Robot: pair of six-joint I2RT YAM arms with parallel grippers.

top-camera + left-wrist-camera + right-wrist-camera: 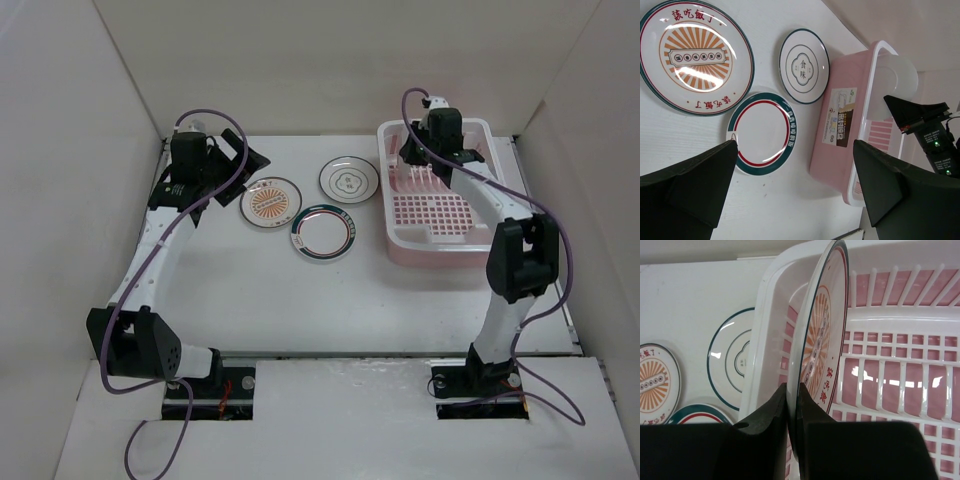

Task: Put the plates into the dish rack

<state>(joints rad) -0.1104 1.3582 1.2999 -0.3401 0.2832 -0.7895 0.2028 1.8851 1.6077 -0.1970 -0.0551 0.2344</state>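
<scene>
The second orange sunburst plate is on edge. I should next lower my right gripper toward the rack's gridded bottom next to the rack's side by the flower plate [348, 179], then open it.
Three plates lie flat on the table: an orange sunburst plate [272, 202], a grey flower plate [348, 179] and a green-rimmed plate [323, 233]. The pink dish rack [437, 250] stands to their right. My right gripper [799, 390] is shut on the rim of a second orange sunburst plate [822, 340], holding it on edge inside the rack's far left end [770, 340]. My left gripper [794, 150] is open and empty above the table left of the plates, and it sees the sunburst plate [692, 55], the flower plate [804, 66], the green-rimmed plate [764, 132] and the rack [840, 140].
White walls enclose the table at the left, back and right. The rack's gridded bottom [900, 390] and its row of prongs [425, 178] hold nothing else. The flower plate [730, 357] lies close to the rack's left wall.
</scene>
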